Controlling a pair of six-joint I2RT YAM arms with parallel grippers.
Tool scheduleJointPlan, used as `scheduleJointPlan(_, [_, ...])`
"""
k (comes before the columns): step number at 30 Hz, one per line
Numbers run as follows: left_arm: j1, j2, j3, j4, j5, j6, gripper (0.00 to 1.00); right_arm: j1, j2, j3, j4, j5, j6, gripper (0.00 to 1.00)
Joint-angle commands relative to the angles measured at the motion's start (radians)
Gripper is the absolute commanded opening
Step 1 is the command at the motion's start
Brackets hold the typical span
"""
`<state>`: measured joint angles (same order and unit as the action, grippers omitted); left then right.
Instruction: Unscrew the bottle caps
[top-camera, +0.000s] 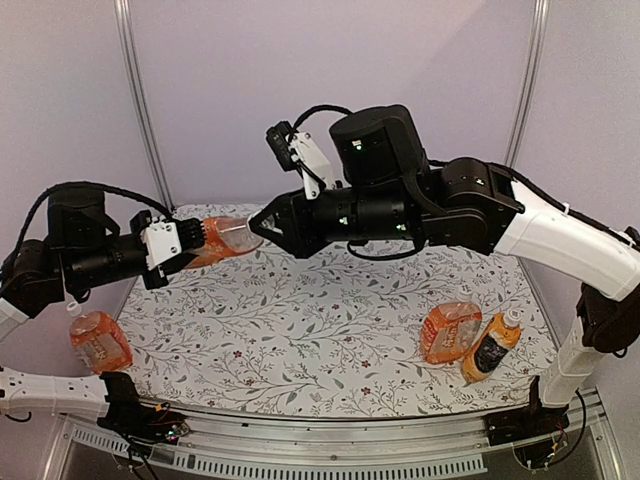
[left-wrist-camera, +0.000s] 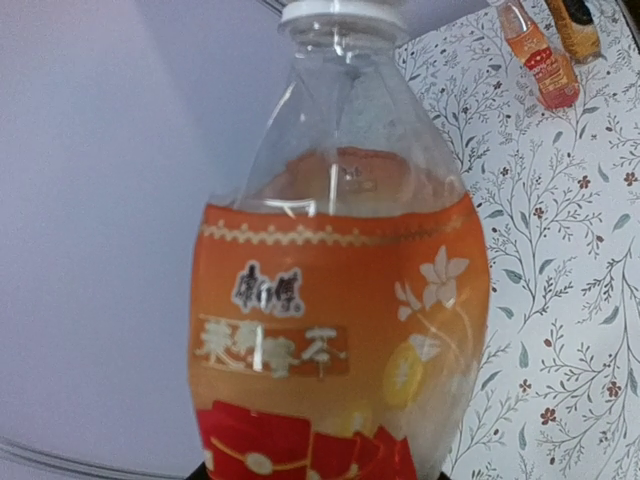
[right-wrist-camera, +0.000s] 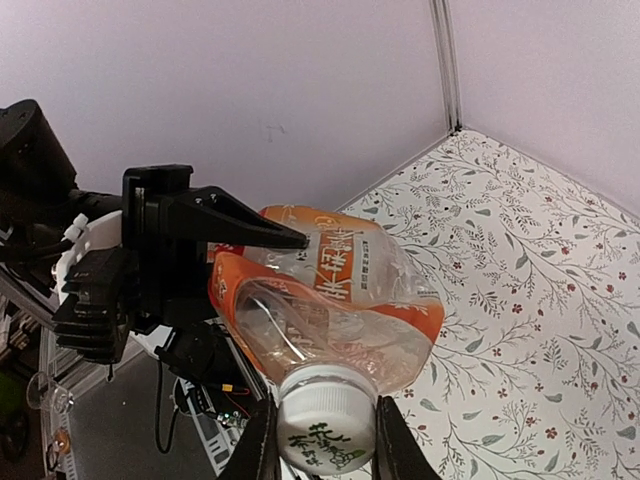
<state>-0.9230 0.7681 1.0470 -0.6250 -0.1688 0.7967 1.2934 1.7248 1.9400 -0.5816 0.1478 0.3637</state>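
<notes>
I should pull the cap off the bottle with my right gripper, tilt down and lower the cap onto the table's middle, as the cloth between the bottles is bare.
My left gripper (top-camera: 192, 246) is shut on a clear bottle with an orange label (top-camera: 222, 238) and holds it on its side above the back left of the table. The bottle fills the left wrist view (left-wrist-camera: 340, 300), where its white cap (left-wrist-camera: 340, 12) sits at the top and my own fingers are hidden. My right gripper (top-camera: 262, 228) is shut on that cap (right-wrist-camera: 325, 420), with one finger on each side (right-wrist-camera: 262, 445). The left gripper's black fingers (right-wrist-camera: 230, 228) clamp the orange label (right-wrist-camera: 335, 262).
A second orange bottle (top-camera: 98, 340) with a white cap (top-camera: 72, 309) lies at the table's left edge. At the front right lie an orange bottle (top-camera: 450, 331) and a dark-labelled one (top-camera: 490, 348). The floral cloth (top-camera: 300, 330) covers the table, and walls stand close behind.
</notes>
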Motion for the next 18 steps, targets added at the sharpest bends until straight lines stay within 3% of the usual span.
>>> scheduleJointPlan(1, [-0.010, -0.003, -0.009, -0.029, 0.037, -0.011, 0.08, 0.000, 0.010, 0.016, -0.045, 0.004, -0.082, 0.00])
scheduleJointPlan(5, [-0.010, 0.007, 0.023, -0.189, 0.154, -0.023, 0.07, 0.023, -0.043, -0.051, -0.117, -0.049, -0.373, 0.00])
scheduleJointPlan(11, [-0.009, 0.050, 0.095, -0.502, 0.418, -0.001, 0.07, 0.109, -0.219, -0.268, -0.134, -0.136, -1.010, 0.00])
scheduleJointPlan(14, [-0.008, 0.056, 0.105, -0.563, 0.467, 0.010, 0.07, 0.118, -0.235, -0.241, -0.220, -0.093, -1.155, 0.00])
scheduleJointPlan(18, [-0.008, 0.070, 0.111, -0.566, 0.449, 0.014, 0.07, 0.121, -0.197, -0.171, -0.319, -0.025, -1.231, 0.00])
